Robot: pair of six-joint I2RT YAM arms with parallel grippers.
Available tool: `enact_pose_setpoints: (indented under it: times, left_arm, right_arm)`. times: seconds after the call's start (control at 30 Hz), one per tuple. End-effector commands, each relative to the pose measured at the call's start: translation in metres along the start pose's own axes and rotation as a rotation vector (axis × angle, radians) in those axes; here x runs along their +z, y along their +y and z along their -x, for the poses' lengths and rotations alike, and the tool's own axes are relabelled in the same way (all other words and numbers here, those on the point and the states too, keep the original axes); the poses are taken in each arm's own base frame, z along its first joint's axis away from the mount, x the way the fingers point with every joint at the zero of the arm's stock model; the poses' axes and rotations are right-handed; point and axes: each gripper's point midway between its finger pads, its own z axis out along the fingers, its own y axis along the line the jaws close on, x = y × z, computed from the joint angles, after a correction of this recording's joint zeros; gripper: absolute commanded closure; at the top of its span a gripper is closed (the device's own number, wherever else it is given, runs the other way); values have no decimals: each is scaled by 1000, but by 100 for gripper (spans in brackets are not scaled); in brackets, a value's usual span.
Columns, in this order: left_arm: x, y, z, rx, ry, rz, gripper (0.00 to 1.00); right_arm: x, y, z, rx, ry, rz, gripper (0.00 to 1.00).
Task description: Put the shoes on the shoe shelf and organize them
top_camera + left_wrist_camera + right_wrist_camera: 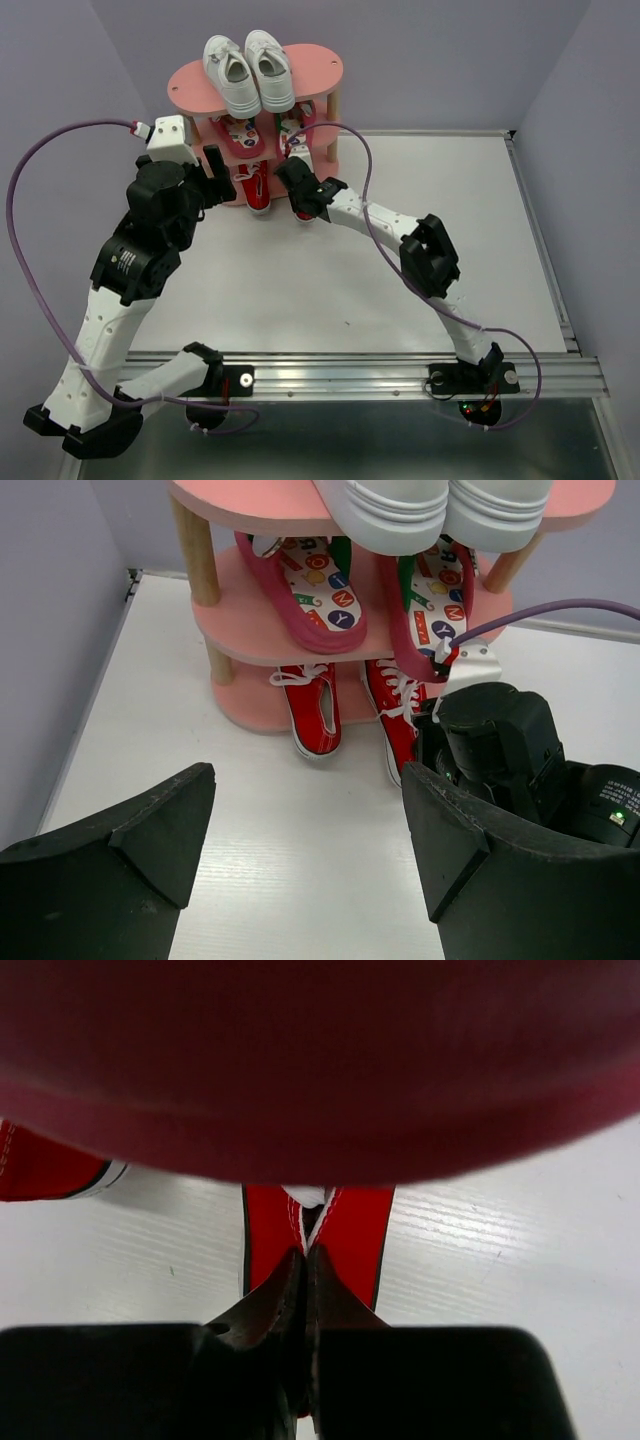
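Note:
The right gripper pushes outward and slightly toward the other red sneaker next, deeper onto the shoe shelf's bottom level. The held red sneaker's heel still sticks out past the shelf (pixel 320 70), hence this push.
The pink shoe shelf (pixel 320 70) stands at the far left of the table. The white sneakers (pixel 248 70) lie on its top board, and the red flip-flops (pixel 315 585) on the middle board. The two red sneakers (pixel 315 705) sit at the bottom tier, their heels sticking out toward me. My right gripper (pixel 305 1255) is shut on the heel of the right red sneaker (pixel 320 1225), low under the middle board. My left gripper (pixel 310 820) is open and empty over the table, in front of the shelf and to its left.
The right arm's wrist (pixel 500 740) and its purple cable lie close beside my left gripper's right finger (pixel 460 850). A purple wall stands at the left. The table's raised rim (pixel 545 240) runs down the right side.

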Motion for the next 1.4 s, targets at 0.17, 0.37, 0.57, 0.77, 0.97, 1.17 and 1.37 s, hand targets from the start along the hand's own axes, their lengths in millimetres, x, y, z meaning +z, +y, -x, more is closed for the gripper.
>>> enact_pose_setpoints:
  times: [0.17, 0.37, 0.57, 0.77, 0.97, 1.17, 1.37]
  left_arm:
    - [-9, 11, 8, 6, -37, 31, 14]
    - [-8, 13, 6, 9, -36, 36, 14]
    - [-8, 15, 6, 19, -36, 47, 14]
    - [-8, 16, 5, 22, -35, 50, 14]
    - [-7, 16, 4, 24, -34, 49, 14]
    - [-7, 17, 4, 29, -34, 53, 14]
    - [-9, 19, 6, 32, -39, 60, 14]
  right_arm:
    - [-2, 3, 78, 116, -276, -16, 99]
    - [12, 9, 84, 114, -298, -35, 99]
    - [20, 11, 89, 124, -324, -47, 99]
    - [21, 13, 91, 128, -337, -45, 99]
    - [17, 18, 96, 135, -352, -9, 99]
    - [21, 18, 101, 126, -371, -19, 99]
    - [25, 16, 106, 126, -392, -52, 99]
